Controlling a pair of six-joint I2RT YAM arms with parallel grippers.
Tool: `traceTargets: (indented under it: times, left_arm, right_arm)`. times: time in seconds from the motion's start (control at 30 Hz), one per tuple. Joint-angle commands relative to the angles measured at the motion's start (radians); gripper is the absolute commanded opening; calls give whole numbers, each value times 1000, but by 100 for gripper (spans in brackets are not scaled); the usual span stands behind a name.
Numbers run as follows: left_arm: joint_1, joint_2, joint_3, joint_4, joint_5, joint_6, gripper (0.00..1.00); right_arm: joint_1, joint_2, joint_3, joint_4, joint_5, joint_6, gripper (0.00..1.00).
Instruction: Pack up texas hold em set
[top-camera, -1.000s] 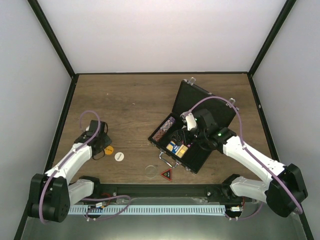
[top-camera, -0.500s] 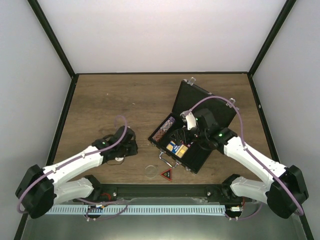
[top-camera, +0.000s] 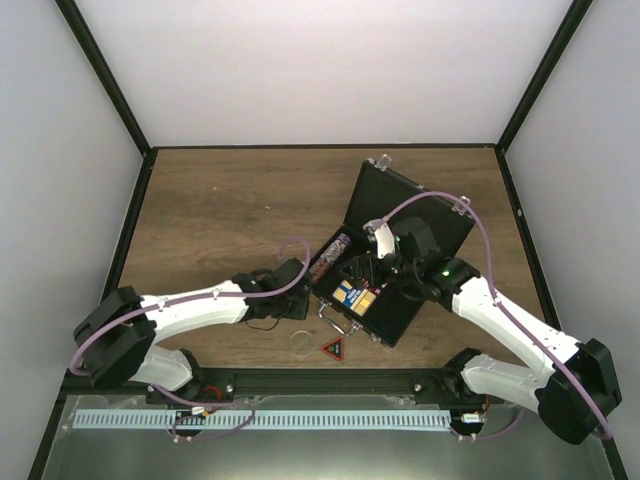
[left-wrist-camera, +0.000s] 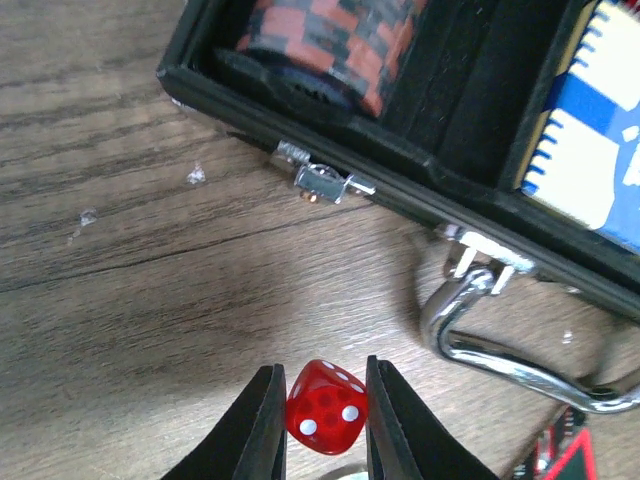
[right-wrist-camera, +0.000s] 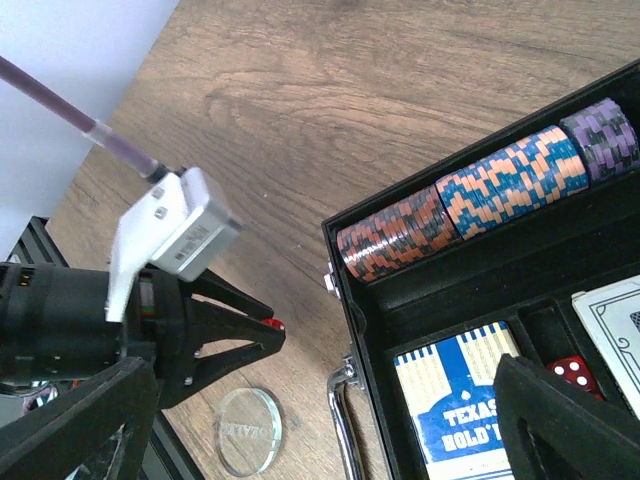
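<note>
My left gripper holds the red die above the clear bare wood beside the silver handle. Next it will go down until the die touches the wood there, then let go of the die.
The black case (top-camera: 395, 312) lies open on the table, its lid (top-camera: 412, 212) raised behind it. Inside are a row of chips (right-wrist-camera: 480, 200), a blue card deck (right-wrist-camera: 460, 400), a second deck (right-wrist-camera: 615, 320) and a red die (right-wrist-camera: 570, 372). My left gripper (left-wrist-camera: 322, 376) is shut on another red die (left-wrist-camera: 325, 408), hovering over the wood just off the case's latch (left-wrist-camera: 322, 182) and silver handle (left-wrist-camera: 480, 335). My right gripper (right-wrist-camera: 320, 385) stands wide open above the case's near-left part, holding nothing. From above, the left gripper (top-camera: 300, 280) is at the case's left corner.
A clear round dealer button (top-camera: 301, 341) and a red-black triangle (top-camera: 333, 348) lie on the table in front of the case. The left arm (top-camera: 200, 308) stretches across the near-left table. Black frame posts and white walls enclose the table.
The left arm has swung from the table's left side rightward to the case's near-left corner, gripper still shut. The right arm has hardly moved.
</note>
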Motion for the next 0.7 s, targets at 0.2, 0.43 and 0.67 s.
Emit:
traceTargets:
  times: [0.2,0.43,0.67]
  left_arm:
    - [-38,90,21,19,-32,63,16]
    - [-46,129,19,4,-54,64,24]
    - [-53,138,17,15,-46,67,33]
  right_arm:
    - [6,-15,-21,17,-18,31,94]
    - [6,-8,-20,23,-19,40,94]
    - [6,-7,-21,12,-19,45,94]
